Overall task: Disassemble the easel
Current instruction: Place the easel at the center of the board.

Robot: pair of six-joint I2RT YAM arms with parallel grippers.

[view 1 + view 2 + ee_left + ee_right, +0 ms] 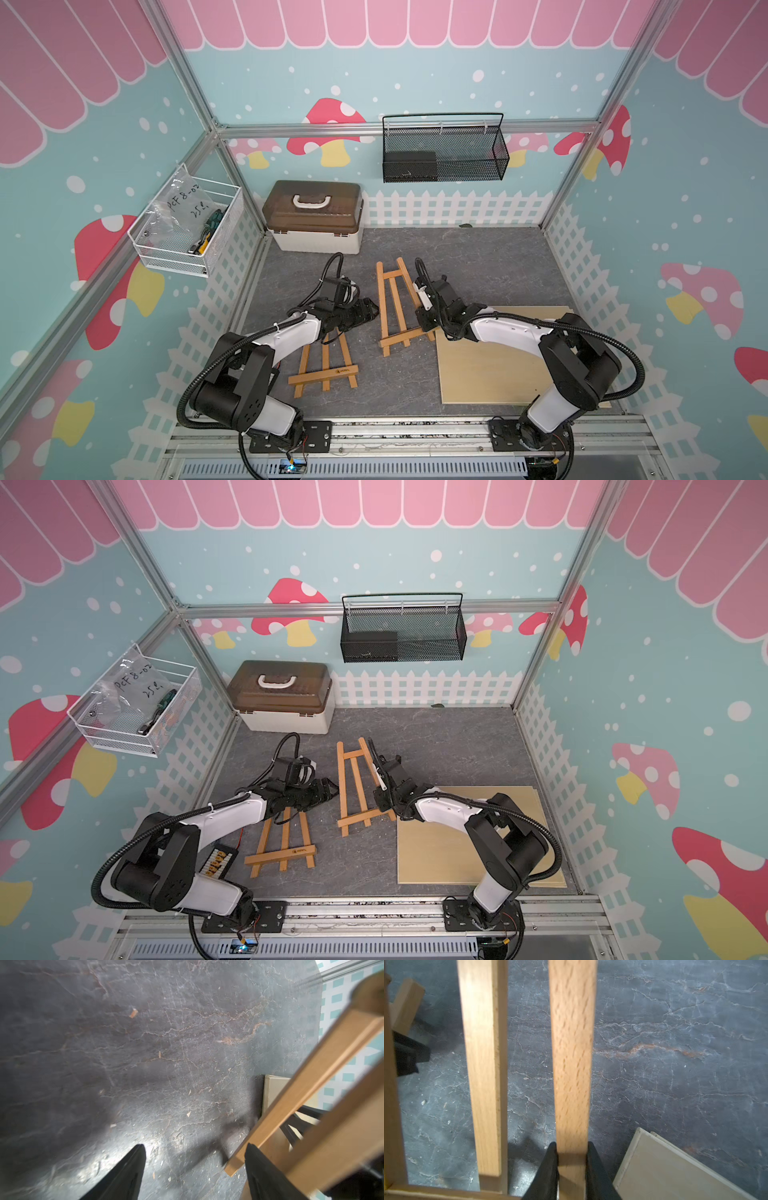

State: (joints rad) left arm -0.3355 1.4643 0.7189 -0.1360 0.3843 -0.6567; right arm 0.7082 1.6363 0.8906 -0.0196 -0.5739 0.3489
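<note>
The raised easel will next go back and down onto the bare mat (405, 365) beside the pale board with my right gripper, which will then let go of it.
A wooden easel (390, 307) (353, 787) of three slats and cross bars is in the middle of the dark mat in both top views. My right gripper (572, 1145) is shut on one of its outer slats (572, 1064), near the lower cross bar; in a top view that gripper (427, 326) is at the easel's right side. My left gripper (195, 1145) (371, 308) is open at the easel's left side. A slat end (234, 1165) sits just inside one finger (255, 1167); nothing is gripped.
A second wooden easel frame (326, 365) lies flat under my left arm. A pale board (490, 365) lies on the mat at the right. A brown-lidded toolbox (313, 216) stands at the back left. A black mesh basket (444, 153) and a white wire basket (187, 228) hang on the walls.
</note>
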